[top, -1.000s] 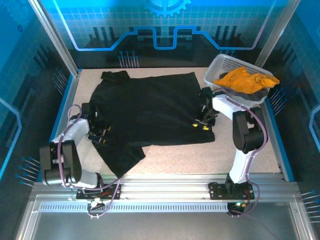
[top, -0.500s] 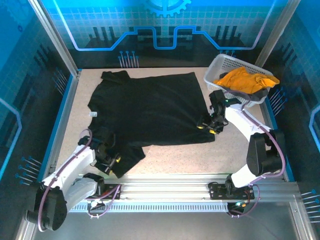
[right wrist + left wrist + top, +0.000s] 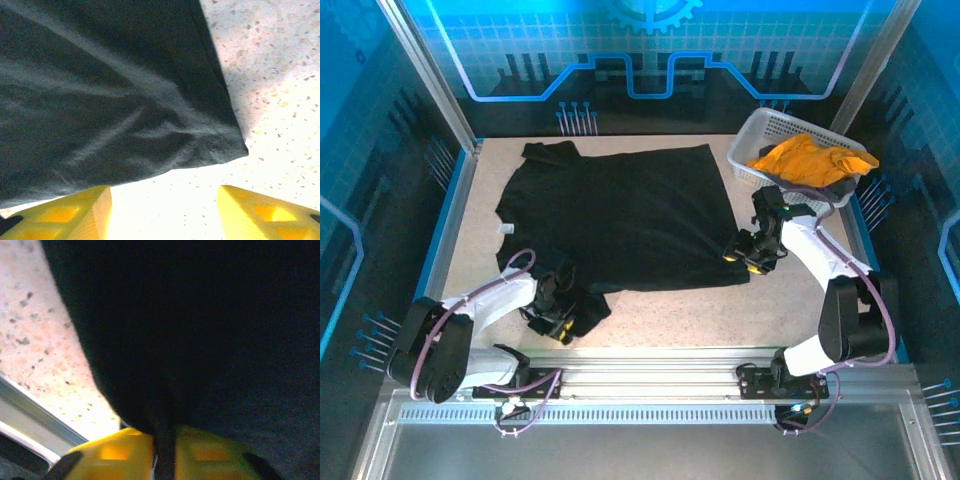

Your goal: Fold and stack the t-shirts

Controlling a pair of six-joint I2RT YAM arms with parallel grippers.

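The robot's right gripper needs to shift and come down next onto the shirt's near corner [image 3: 747, 280] [image 3: 238, 151] on the basket's side, as that corner is below it, just off its open fingers.
A large black t-shirt [image 3: 620, 215] lies spread flat on the speckled table [image 3: 680, 310]. My left gripper [image 3: 555, 318] sits low at the shirt's near-left sleeve flap, shut on it. In the left wrist view the yellow fingers [image 3: 120, 455] pinch a fold of the black t-shirt [image 3: 200, 340] at my left gripper [image 3: 165, 460]. My right gripper [image 3: 745, 258] stands open at the shirt's near-right corner. In the right wrist view that corner of the black t-shirt [image 3: 125, 100] lies just beyond my right gripper [image 3: 162, 210], with bare table between the fingers. A mustard t-shirt [image 3: 808, 160] lies bunched in the basket.
A white lattice basket [image 3: 748, 145] stands tilted at the back right, with dark cloth under the mustard shirt. The metal rail [image 3: 650, 365] runs along the table's near edge, close to the left gripper. Blue walls enclose the table.
The left arm swung from the shirt's left side down to the near-left sleeve flap and shut on it. The right gripper slid right and nearer, to the shirt's near-right corner.
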